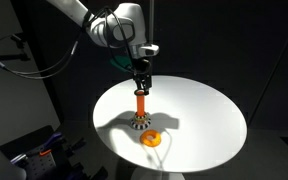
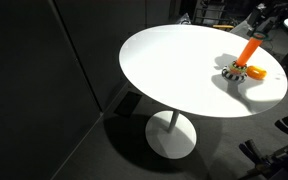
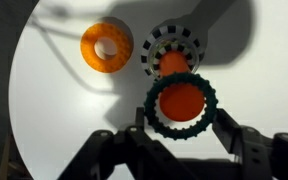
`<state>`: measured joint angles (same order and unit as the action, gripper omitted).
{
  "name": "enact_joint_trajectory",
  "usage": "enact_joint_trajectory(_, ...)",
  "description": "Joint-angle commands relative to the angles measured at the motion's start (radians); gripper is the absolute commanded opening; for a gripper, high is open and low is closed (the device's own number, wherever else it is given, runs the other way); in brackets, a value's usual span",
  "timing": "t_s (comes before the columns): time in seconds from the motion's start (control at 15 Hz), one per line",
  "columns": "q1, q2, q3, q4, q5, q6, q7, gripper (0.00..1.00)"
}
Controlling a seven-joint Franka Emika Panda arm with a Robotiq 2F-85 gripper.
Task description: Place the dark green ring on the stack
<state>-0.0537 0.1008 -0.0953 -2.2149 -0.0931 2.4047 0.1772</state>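
Note:
The top of the peg shows in the dark green ring's hole, so my gripper will stay over the orange peg's tip (image 1: 140, 94) (image 3: 182, 102) and open next.
In the wrist view my gripper (image 3: 183, 120) is shut on the dark green ring (image 3: 181, 134), with a finger on each side of it. The orange top of the stack's peg (image 3: 181, 100) shows through the ring's hole, and the black-and-white base (image 3: 174, 42) lies beyond. In both exterior views the gripper (image 1: 141, 84) (image 2: 263, 28) is right at the top of the upright orange peg (image 1: 141, 104) (image 2: 249, 50). I cannot tell whether the ring is just above the peg's tip or around it.
The thick orange ring (image 3: 89, 46) lies flat on the round white table (image 1: 204, 110) beside the stack's base, also shown in both exterior views (image 1: 151, 139) (image 2: 256, 72). The table (image 2: 174, 60) stands on one pedestal; dark surroundings and cables lie around it.

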Motion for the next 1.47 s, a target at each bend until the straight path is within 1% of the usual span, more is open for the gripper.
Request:
enact_joint_trajectory(0.0,-0.006,0.027,0.002,0.026,0.016,0.017,0.002,0.44)
enact_joint_trajectory(0.33,-0.006,0.04,0.003,0.017,0.028,0.032,-0.009,0.44)
enact_joint_trajectory(0.6,-0.007,0.048,0.004,0.016,0.04,0.021,-0.016,0.44)
enact_joint_trajectory(0.67,-0.006,0.049,0.004,0.015,0.042,0.021,-0.017,0.85)
enact_joint_trajectory(0.73,-0.006,0.051,0.004,0.016,0.043,0.018,-0.017,0.94)
enact_joint_trajectory(0.8,-0.006,0.052,0.004,0.016,0.045,0.015,-0.018,0.99)
enact_joint_trajectory(1.07,-0.005,0.046,0.009,0.014,0.053,-0.013,-0.03,1.0)
enact_joint_trajectory(1.4,0.001,0.014,0.027,0.007,0.076,-0.112,-0.062,1.0)
